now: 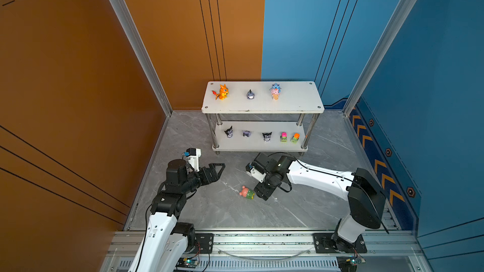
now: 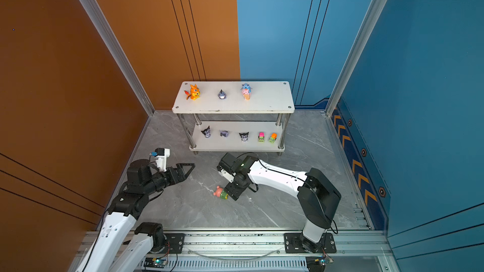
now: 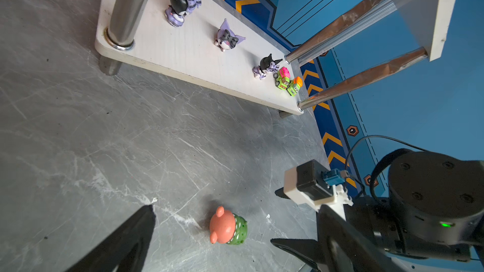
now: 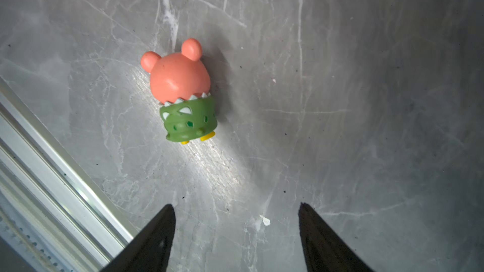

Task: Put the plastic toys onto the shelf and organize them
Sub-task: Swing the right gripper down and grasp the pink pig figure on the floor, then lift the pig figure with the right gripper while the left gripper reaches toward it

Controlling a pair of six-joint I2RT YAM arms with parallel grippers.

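Observation:
My right gripper needs to bring its open fingers down toward the left gripper, so that they go around the bear's green shell (image 1: 250, 195) (image 4: 189, 120), and then close.
A pink bear (image 1: 247, 192) (image 4: 182, 92) in a green shell lies on its side on the grey floor in front of the shelf (image 1: 262, 107). The shelf's top board carries an orange dragon (image 1: 222, 92), a grey-blue donkey (image 1: 251, 94) and a blue creature on a cone (image 1: 275, 92). Three black-purple imps (image 1: 267, 136), a pink car (image 1: 283, 137) and an orange car (image 1: 295, 138) stand on the lower board. My right gripper (image 1: 259, 197) (image 4: 235, 205) points down just right of the bear, open and empty. My left gripper (image 1: 220, 168) (image 3: 235, 206) hovers open and empty to the bear's left.
The grey marble floor (image 1: 209, 213) is bounded by an orange wall on the left and a blue wall on the right, each with an aluminium post. An aluminium rail (image 1: 262, 239) with both arm bases runs along the front edge. Chrome legs (image 3: 128, 9) hold up the shelf.

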